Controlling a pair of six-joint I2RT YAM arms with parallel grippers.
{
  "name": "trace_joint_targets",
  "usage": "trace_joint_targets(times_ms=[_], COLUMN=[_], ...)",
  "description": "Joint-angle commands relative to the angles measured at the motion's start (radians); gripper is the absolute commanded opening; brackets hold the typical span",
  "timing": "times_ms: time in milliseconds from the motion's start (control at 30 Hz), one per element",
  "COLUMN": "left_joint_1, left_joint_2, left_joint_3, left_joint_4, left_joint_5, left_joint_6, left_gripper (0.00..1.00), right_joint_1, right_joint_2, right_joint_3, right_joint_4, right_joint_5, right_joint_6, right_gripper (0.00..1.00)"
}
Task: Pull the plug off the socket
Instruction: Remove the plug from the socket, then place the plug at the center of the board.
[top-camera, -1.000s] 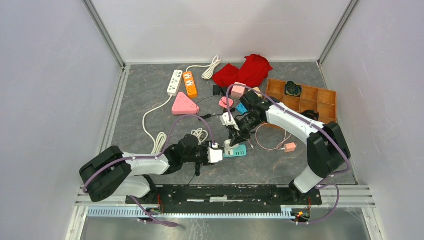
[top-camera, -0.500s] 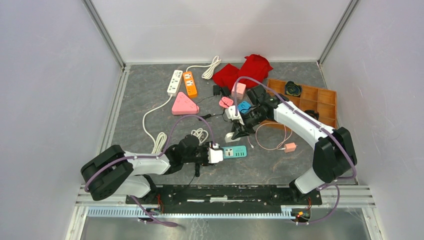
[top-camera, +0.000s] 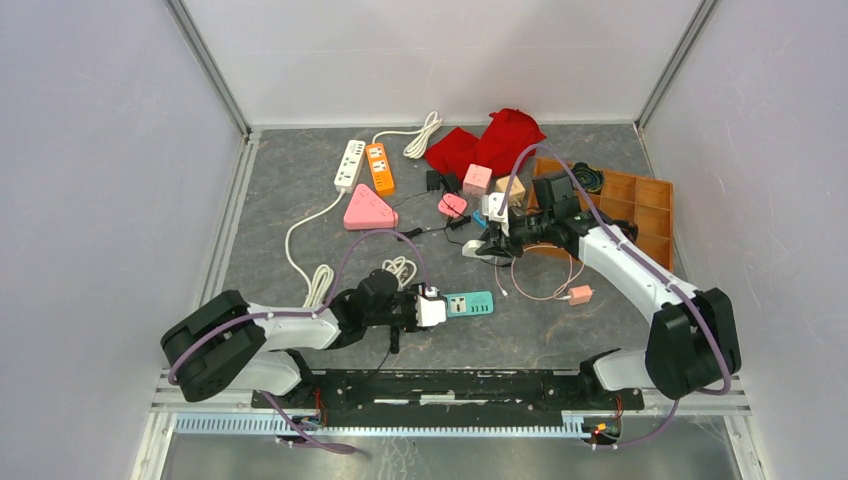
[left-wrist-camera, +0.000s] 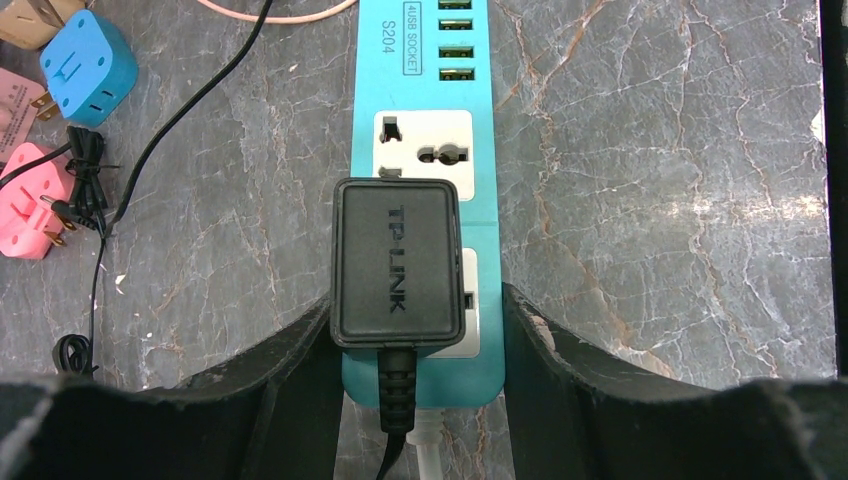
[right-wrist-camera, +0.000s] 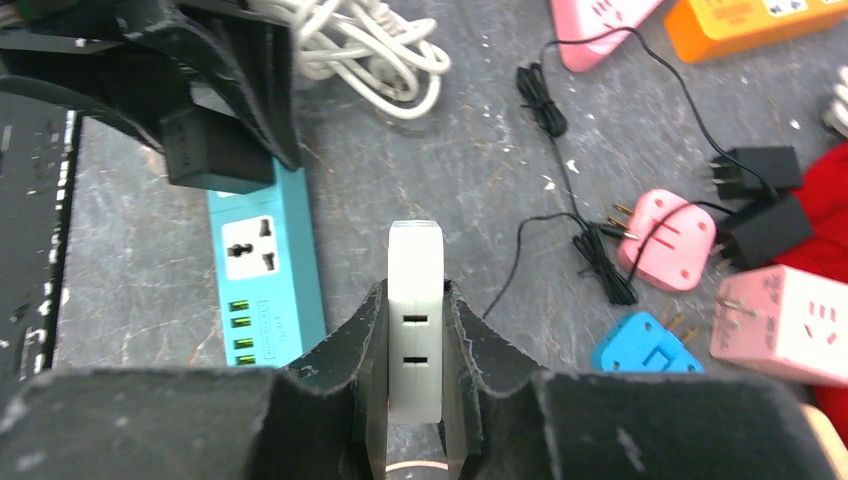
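Note:
I will next lower my right gripper toward the blue adapter and release the white plug (top-camera: 478, 250) beside it, on the bare, open tabletop below the gripper.
A teal power strip (top-camera: 470, 303) lies near the front middle of the table. My left gripper (top-camera: 432, 310) is shut on its near end, with the fingers flanking that end in the left wrist view (left-wrist-camera: 418, 330). A black TP-LINK adapter (left-wrist-camera: 396, 262) sits plugged into the strip (left-wrist-camera: 482, 215). My right gripper (top-camera: 490, 240) is shut on a white plug (top-camera: 478, 250). It holds the plug clear of the strip, up and to the right. The right wrist view shows the plug (right-wrist-camera: 415, 260) clamped between the fingers (right-wrist-camera: 375, 310), with the strip (right-wrist-camera: 265, 270) to the upper left.
An orange compartment tray (top-camera: 640, 200) stands at the right, red cloth (top-camera: 490, 140) at the back. White (top-camera: 350, 165) and orange (top-camera: 378, 168) strips, a pink triangular socket (top-camera: 368, 210), a blue adapter (right-wrist-camera: 640, 345), pink adapters (right-wrist-camera: 665, 240), a white cord coil (top-camera: 400, 268) and a pink cable (top-camera: 545, 275) lie around.
My right gripper pulled the white plug up off the teal strip and carried it back and to the right. My left gripper kept hold of the strip, which stayed in place.

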Motion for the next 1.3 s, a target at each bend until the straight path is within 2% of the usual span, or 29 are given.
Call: trace_joint_targets(times_ms=[0,267,433,633,767,1267], left_joint_1=[0.0,0.0,0.0,0.0,0.0,0.0], left_joint_2=[-0.031,-0.165,-0.225,-0.202,-0.18,-0.189], left_joint_3=[-0.005,0.021,0.02,0.048,0.067,0.058], left_joint_4=[-0.021,-0.139,-0.178,-0.214,-0.233,-0.227], left_joint_5=[-0.001,0.011,0.02,0.033,0.034,0.034], left_joint_6=[-0.01,-0.064,-0.072,-0.087,-0.095,-0.093], left_gripper=[0.02,0.02,0.02,0.02,0.02,0.02], right_joint_1=[-0.026,-0.043,-0.041,-0.043,-0.042,-0.055], right_joint_2=[-0.057,-0.054,-0.009,0.09,0.176,0.351], right_joint_3=[-0.063,-0.148,-0.193,-0.198,-0.169,-0.109], right_joint_4=[0.233,0.414,0.589,0.688,0.682,0.607], right_joint_5=[0.065,0.302,0.469,0.602,0.629,0.571], right_joint_6=[0.124,0.188,0.338,0.499,0.578,0.675], right_gripper=[0.0,0.0,0.0,0.0,0.0,0.01])
